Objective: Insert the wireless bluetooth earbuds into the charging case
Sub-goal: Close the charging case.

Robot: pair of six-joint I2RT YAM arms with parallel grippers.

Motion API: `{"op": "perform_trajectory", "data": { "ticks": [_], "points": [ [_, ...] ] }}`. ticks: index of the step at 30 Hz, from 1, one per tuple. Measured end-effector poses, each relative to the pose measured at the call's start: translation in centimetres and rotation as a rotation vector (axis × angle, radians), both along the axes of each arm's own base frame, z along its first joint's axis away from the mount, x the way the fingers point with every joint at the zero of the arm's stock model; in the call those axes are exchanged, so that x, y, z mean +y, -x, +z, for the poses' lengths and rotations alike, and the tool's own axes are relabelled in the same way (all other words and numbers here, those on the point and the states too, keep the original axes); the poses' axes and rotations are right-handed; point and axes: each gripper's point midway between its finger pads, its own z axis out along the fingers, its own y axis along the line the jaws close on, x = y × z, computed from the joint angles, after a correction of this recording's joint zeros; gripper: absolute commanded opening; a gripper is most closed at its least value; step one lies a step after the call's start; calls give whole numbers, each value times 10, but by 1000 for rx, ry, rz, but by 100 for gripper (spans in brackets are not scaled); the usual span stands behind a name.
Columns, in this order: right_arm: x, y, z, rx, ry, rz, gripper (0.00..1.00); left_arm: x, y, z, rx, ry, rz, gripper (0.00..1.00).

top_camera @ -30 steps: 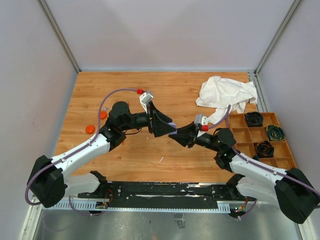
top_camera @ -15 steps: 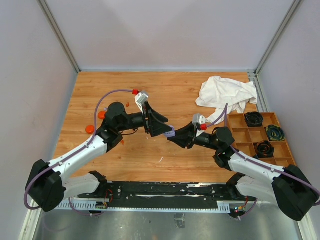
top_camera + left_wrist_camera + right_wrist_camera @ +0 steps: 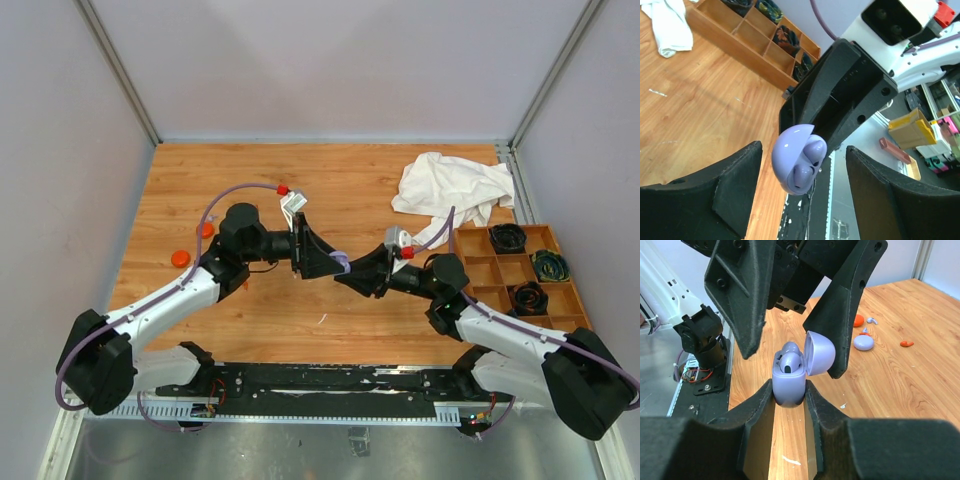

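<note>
Both earbuds sit in their hollows in the case, so the case (image 3: 341,262) comes down and to the right in the top view with my right gripper next, for release on the bare tabletop.
My right gripper (image 3: 789,390) is shut on the lavender charging case (image 3: 788,385) and holds it upright above the table with its lid (image 3: 819,352) swung open. Two lavender earbuds (image 3: 790,360) sit in the case's wells, and the left wrist view shows the same earbuds (image 3: 812,150). My left gripper (image 3: 804,150) is open, one finger on each side of the case (image 3: 790,155), and neither visibly touches it. From above, the two grippers meet at the case (image 3: 341,262) over the table's middle. Another tiny lavender earbud (image 3: 871,320) lies loose on the wood.
A lavender disc (image 3: 863,342) and orange-red pieces (image 3: 906,343) lie on the table behind the case. Two orange-red discs (image 3: 181,258) rest at the far left. At the back right lies a white cloth (image 3: 452,190), next to a wooden compartment tray (image 3: 478,270) holding black coils.
My left gripper has turned at the wrist and closed in around the open case, its jaws slightly narrower. The right gripper has shifted a little to the left, still holding the case.
</note>
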Motion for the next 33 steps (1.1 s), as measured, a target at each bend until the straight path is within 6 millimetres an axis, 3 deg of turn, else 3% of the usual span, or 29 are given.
{"op": "perform_trajectory", "data": {
  "ticks": [10,21,27,33],
  "points": [
    [5,3,6,2,-8,58,5,3,10,15,-52,46,-48,65],
    [10,10,4,27,6,150,5,11,16,27,-107,70,-44,64],
    [12,12,0,52,18,174,6,13,18,33,-130,79,-41,65],
    [8,2,-4,90,30,142,5,19,10,31,-131,53,24,73]
  ]
}}
